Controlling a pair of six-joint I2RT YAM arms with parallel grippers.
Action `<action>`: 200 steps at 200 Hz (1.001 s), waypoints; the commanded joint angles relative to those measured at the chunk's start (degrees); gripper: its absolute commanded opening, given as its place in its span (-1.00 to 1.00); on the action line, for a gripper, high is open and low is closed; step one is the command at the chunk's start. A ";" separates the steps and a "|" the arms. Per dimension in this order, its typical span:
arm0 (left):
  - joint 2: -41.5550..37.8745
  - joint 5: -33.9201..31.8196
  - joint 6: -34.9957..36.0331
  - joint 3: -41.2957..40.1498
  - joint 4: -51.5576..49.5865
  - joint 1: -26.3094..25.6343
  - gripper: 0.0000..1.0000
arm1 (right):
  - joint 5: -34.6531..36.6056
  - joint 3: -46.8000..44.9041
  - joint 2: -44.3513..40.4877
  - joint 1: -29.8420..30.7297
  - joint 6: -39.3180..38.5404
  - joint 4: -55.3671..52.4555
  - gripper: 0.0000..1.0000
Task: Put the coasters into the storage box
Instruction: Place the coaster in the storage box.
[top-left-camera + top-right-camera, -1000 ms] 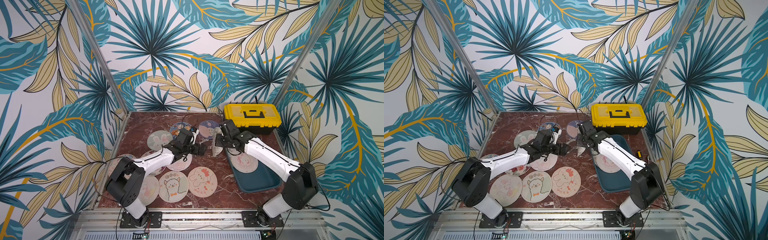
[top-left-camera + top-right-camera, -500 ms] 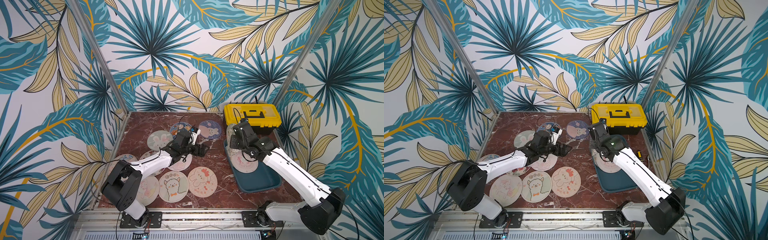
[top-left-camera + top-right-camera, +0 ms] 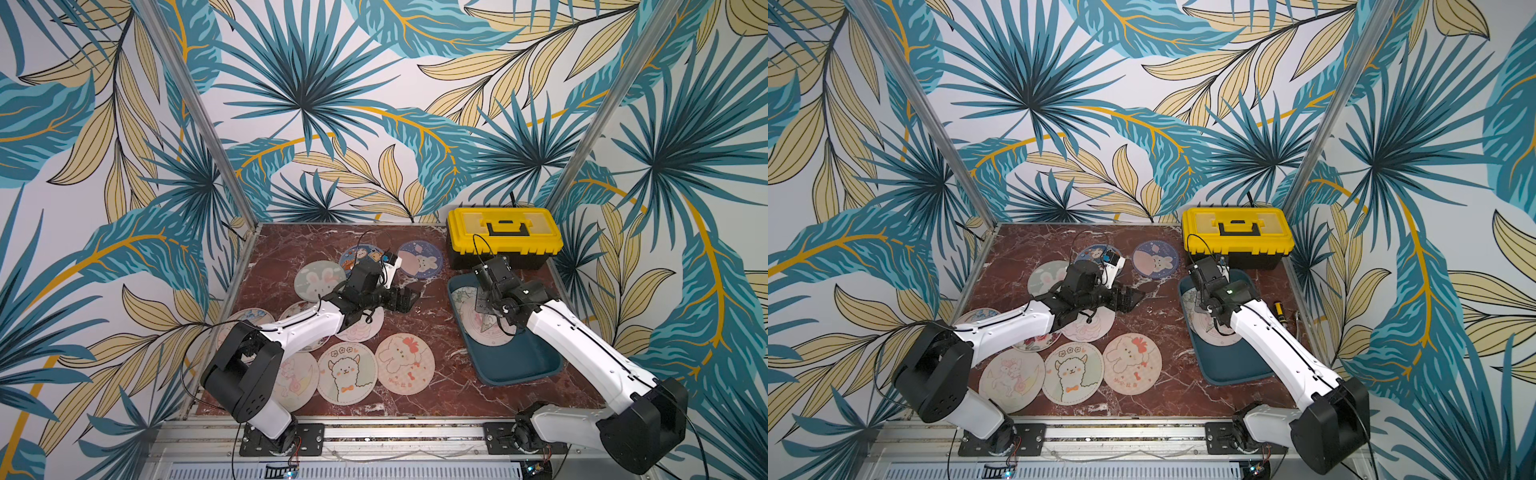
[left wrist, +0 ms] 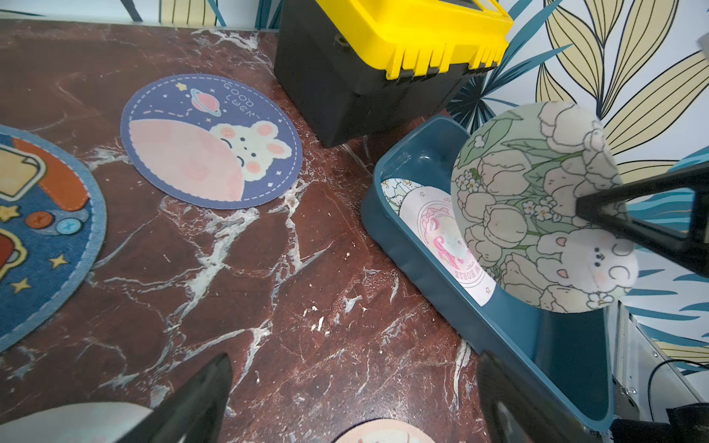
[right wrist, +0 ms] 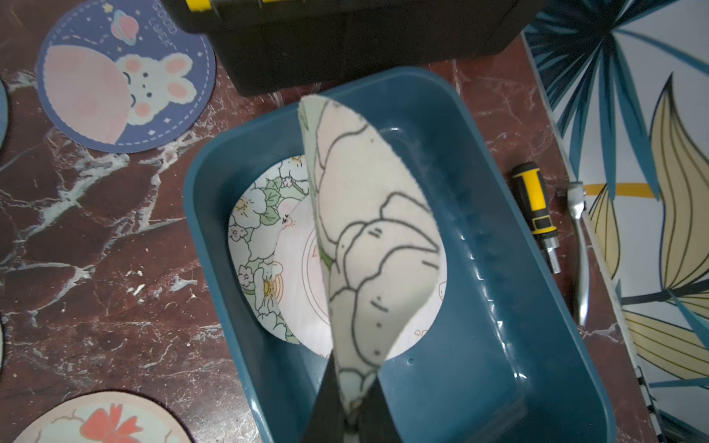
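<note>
My right gripper lowers the floral bunny coaster straight into the storage box onto the pink coaster (image 3: pixel 483 330) next and releases its rim, as it still hangs above them.
My right gripper (image 5: pixel 351 414) is shut on the rim of a cream-and-green floral bunny coaster (image 5: pixel 368 237). It holds the coaster on edge over the dark teal storage box (image 5: pixel 518 307), as the left wrist view also shows from the side for the coaster (image 4: pixel 537 214) and the box (image 4: pixel 422 249). Two coasters lie flat in the box, a floral one (image 5: pixel 264 230) and a pink one (image 5: pixel 303 268). My left gripper (image 3: pixel 405 300) stands open and empty over bare marble at mid-table. Several coasters lie on the table, among them a blue bunny coaster (image 3: pixel 420 259) and an alpaca coaster (image 3: pixel 347 372).
A black toolbox with a yellow lid (image 3: pixel 504 237) stands right behind the storage box. A yellow-handled screwdriver (image 5: pixel 535 207) and a metal ratchet (image 5: pixel 577 245) lie between the box and the right wall. The left arm stretches over the coasters at left.
My right gripper has carried the floral coaster from mid-table, close to the left gripper, rightwards to above the storage box. The left gripper has stayed open and nearly in place.
</note>
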 commanded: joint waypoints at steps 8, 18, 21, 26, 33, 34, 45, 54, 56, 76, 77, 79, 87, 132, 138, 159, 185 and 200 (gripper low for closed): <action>-1.55 -0.14 0.72 -0.86 1.23 0.20 0.99 | -5.76 -1.50 1.05 -1.23 -0.69 5.77 -1.00; -1.62 -0.35 0.68 -0.97 1.19 0.16 0.99 | -6.91 -1.61 1.30 -1.62 -0.95 7.06 -1.00; -1.66 -0.35 0.65 -1.03 1.22 0.19 0.99 | -7.14 -1.54 1.34 -1.77 -1.02 7.29 -1.00; -1.75 -0.40 0.63 -1.06 1.21 0.20 0.99 | -7.77 -1.52 1.42 -1.97 -0.94 7.65 -1.00; -1.80 -0.37 0.63 -1.13 1.16 0.20 0.99 | -8.44 -1.60 1.54 -2.42 -1.22 8.13 -1.00; -1.82 -0.36 0.63 -1.18 1.16 0.20 0.99 | -8.53 -1.60 1.54 -2.46 -1.16 8.21 -1.00; -1.91 -0.43 0.54 -1.21 1.25 0.20 0.99 | -9.14 -2.00 1.65 -3.26 -1.20 8.93 -1.00; -1.89 -0.39 0.54 -1.14 1.16 0.19 0.99 | -9.62 -2.58 2.06 -4.08 -1.19 9.47 -1.00; -1.92 -0.43 0.52 -1.10 1.16 0.11 0.99 | -9.66 -2.69 2.15 -4.24 -1.19 9.55 -1.00; -1.84 -0.38 0.55 -0.97 1.21 0.20 0.99 | -9.91 -4.67 3.17 -6.18 -0.81 10.51 -1.00; -1.84 -0.37 0.54 -0.97 1.18 0.20 0.99 | -9.88 -4.72 3.19 -6.27 -0.78 10.54 -1.00; -1.84 -0.36 0.54 -0.97 1.17 0.20 0.99 | -9.86 -5.00 3.32 -6.41 -0.74 10.63 -1.00; -1.84 -0.37 0.58 -0.88 1.23 0.24 0.99 | -9.93 -5.78 3.61 -7.19 -0.45 10.96 -0.99; -1.66 -0.58 0.28 -0.66 1.16 0.20 0.99 | -4.77 -8.44 6.28 -9.87 1.25 8.12 -0.98; -1.58 -0.67 0.21 -0.53 1.16 0.20 0.99 | -3.54 -8.57 6.58 -10.01 1.22 7.57 -0.97; -1.21 -0.66 0.06 -0.22 1.16 0.16 0.99 | -0.88 -9.24 7.91 -10.23 1.27 6.66 -0.96; -0.33 -0.53 -0.16 0.34 1.16 0.12 0.99 | -1.73 -9.60 10.63 -10.58 1.35 7.21 -0.82; 0.09 -0.33 -0.31 0.61 1.19 0.11 0.99 | -2.87 -9.30 12.59 -10.59 1.42 7.45 -0.73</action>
